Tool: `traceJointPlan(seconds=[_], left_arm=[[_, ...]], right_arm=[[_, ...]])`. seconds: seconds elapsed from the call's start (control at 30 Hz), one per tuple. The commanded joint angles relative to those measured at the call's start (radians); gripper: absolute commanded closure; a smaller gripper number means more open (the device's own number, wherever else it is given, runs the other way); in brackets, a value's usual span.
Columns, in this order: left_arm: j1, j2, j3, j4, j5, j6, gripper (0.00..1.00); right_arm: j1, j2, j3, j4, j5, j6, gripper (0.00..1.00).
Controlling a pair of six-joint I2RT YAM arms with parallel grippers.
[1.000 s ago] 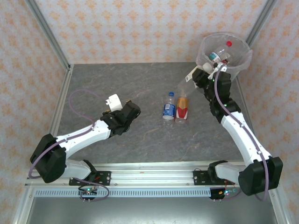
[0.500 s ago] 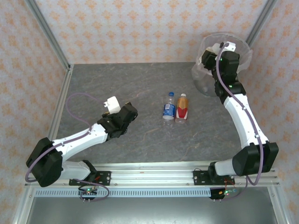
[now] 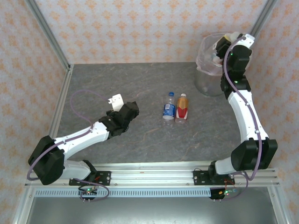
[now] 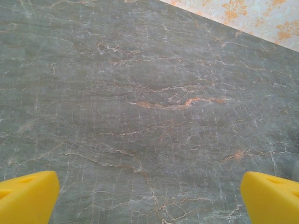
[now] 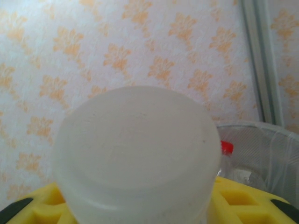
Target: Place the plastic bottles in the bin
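Note:
I should next tilt my right gripper downward over the bin's opening (image 3: pixel 210 50) (image 5: pixel 260 161) to release the clear bottle inside, because the gripper's fingers still point at the wallpapered wall.
Two plastic bottles lie side by side mid-table: one with a blue label (image 3: pixel 168 110) and one with an orange-red label (image 3: pixel 182 108). The bin (image 3: pixel 208 80), lined with a clear bag, stands at the far right corner. My right gripper (image 3: pixel 224 46) hovers over its rim, shut on a clear bottle (image 5: pixel 140 149) whose round white cap faces the wrist camera between the yellow fingers (image 5: pixel 243 198). A red cap (image 5: pixel 226 147) shows inside the bin (image 5: pixel 264 149). My left gripper (image 3: pixel 132 110) is open above bare table, left of the two bottles, its yellow fingertips (image 4: pixel 28 196) wide apart.
Wallpapered walls and metal corner posts (image 3: pixel 46 32) close in the grey marble table (image 3: pixel 140 84) on three sides. The bin sits tight against the back right post (image 3: pixel 261 18). A metal rail (image 3: pixel 149 175) with both arm bases runs along the near edge.
My right arm has swung up and back with the bottle, from beside the bin's near wall to above its rim. The left arm has shifted slightly, still open.

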Motion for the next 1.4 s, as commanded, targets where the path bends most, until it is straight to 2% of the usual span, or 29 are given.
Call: traceJointPlan(seconds=[0.0, 0.13, 0.23, 0.37, 0.43, 0.53, 0.6, 0.73, 0.8, 0.97, 1.07, 1.23, 1.37], left_arm=[[0.007, 0.013, 0.03, -0.019, -0.008, 0.018, 0.0], [0.007, 0.015, 0.032, -0.026, -0.011, 0.019, 0.0], [0.007, 0.014, 0.034, -0.032, -0.013, 0.021, 0.0], [0.007, 0.014, 0.034, -0.043, -0.02, 0.023, 0.0], [0.007, 0.015, 0.034, -0.048, -0.026, 0.02, 0.0], [0.006, 0.017, 0.034, -0.054, -0.032, 0.021, 0.0], [0.007, 0.017, 0.036, -0.055, -0.033, 0.026, 0.0], [0.007, 0.017, 0.042, -0.065, -0.045, 0.032, 0.0], [0.007, 0.021, 0.042, -0.065, -0.047, 0.033, 0.0], [0.006, 0.042, 0.057, -0.065, -0.036, 0.033, 0.0], [0.007, 0.06, 0.074, -0.068, -0.025, 0.035, 0.0], [0.007, 0.071, 0.086, -0.067, -0.005, 0.036, 0.0], [0.007, 0.073, 0.081, -0.054, 0.018, 0.045, 0.0]], right_arm=[[-0.028, 0.034, 0.037, 0.106, 0.068, 0.067, 1.0], [-0.029, 0.095, 0.051, 0.11, 0.222, -0.06, 1.0], [-0.029, 0.142, 0.073, 0.087, 0.29, -0.149, 1.0], [-0.03, 0.212, 0.173, -0.078, 0.323, -0.193, 1.0], [-0.032, 0.242, 0.234, -0.194, 0.28, -0.202, 1.0], [-0.033, 0.267, 0.288, -0.325, 0.135, -0.271, 0.89], [-0.033, 0.278, 0.311, -0.391, 0.057, -0.348, 0.89], [-0.039, 0.291, 0.339, -0.495, 0.03, -0.455, 0.89], [-0.046, 0.298, 0.356, -0.552, -0.01, -0.505, 0.85], [-0.056, 0.362, 0.449, -0.713, -0.088, -0.576, 0.64], [-0.057, 0.424, 0.537, -0.787, -0.103, -0.561, 0.46], [-0.057, 0.484, 0.649, -0.847, -0.157, -0.519, 0.36], [-0.057, 0.495, 0.685, -0.859, -0.19, -0.489, 0.06]])
